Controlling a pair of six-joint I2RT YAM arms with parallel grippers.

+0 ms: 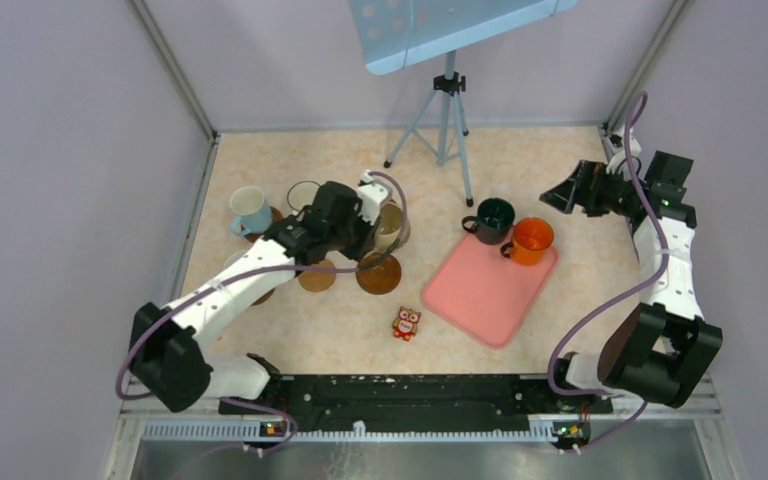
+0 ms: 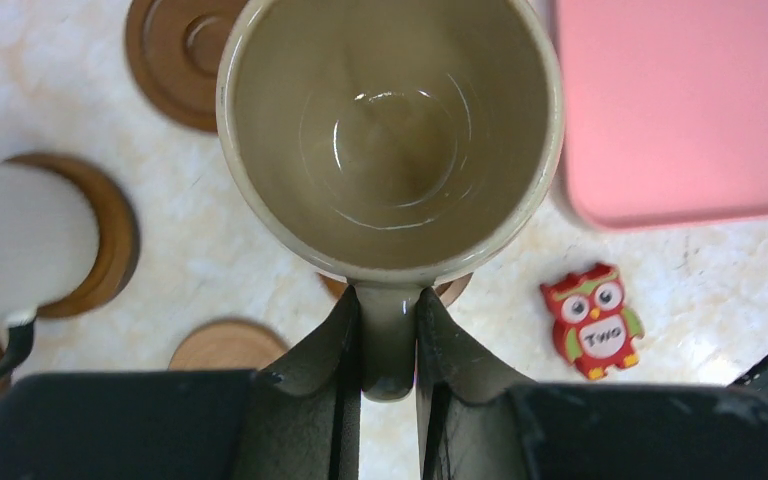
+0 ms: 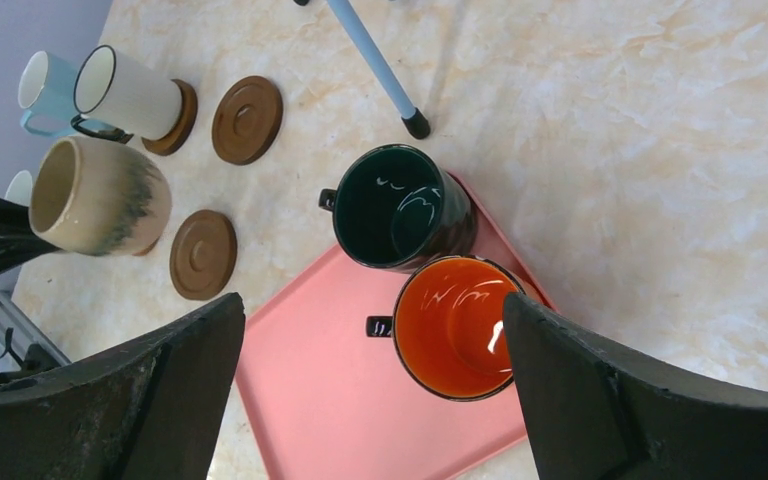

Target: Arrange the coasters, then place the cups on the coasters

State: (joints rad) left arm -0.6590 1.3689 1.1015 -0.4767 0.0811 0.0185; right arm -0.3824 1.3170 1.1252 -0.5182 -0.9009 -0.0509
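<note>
The bare tan coaster [image 1: 316, 277] is down to the left in the top view, so my left gripper should go there next, lower the beige cup and let go.
My left gripper [image 2: 390, 335] is shut on the handle of the beige cup [image 2: 390, 130], which is over a dark coaster [image 2: 452, 290] that peeks out beneath it; I cannot tell if they touch. In the top view that gripper [image 1: 372, 232] and the beige cup [image 1: 391, 224] are at centre left. A white cup [image 3: 125, 92] and a light blue cup [image 1: 250, 208] stand on coasters. Bare coasters lie nearby: a dark coaster [image 3: 247, 118], another [image 1: 378, 273], and a tan coaster [image 1: 317, 276]. My right gripper [image 3: 372, 305] hangs open above the orange cup [image 3: 455, 325] and the green cup [image 3: 400, 205].
The green and orange cups stand on a pink tray [image 1: 480, 295] at centre right. A small red owl figure [image 1: 406, 323] lies near the front. A tripod [image 1: 447, 120] with a blue panel stands at the back. Grey walls close in both sides.
</note>
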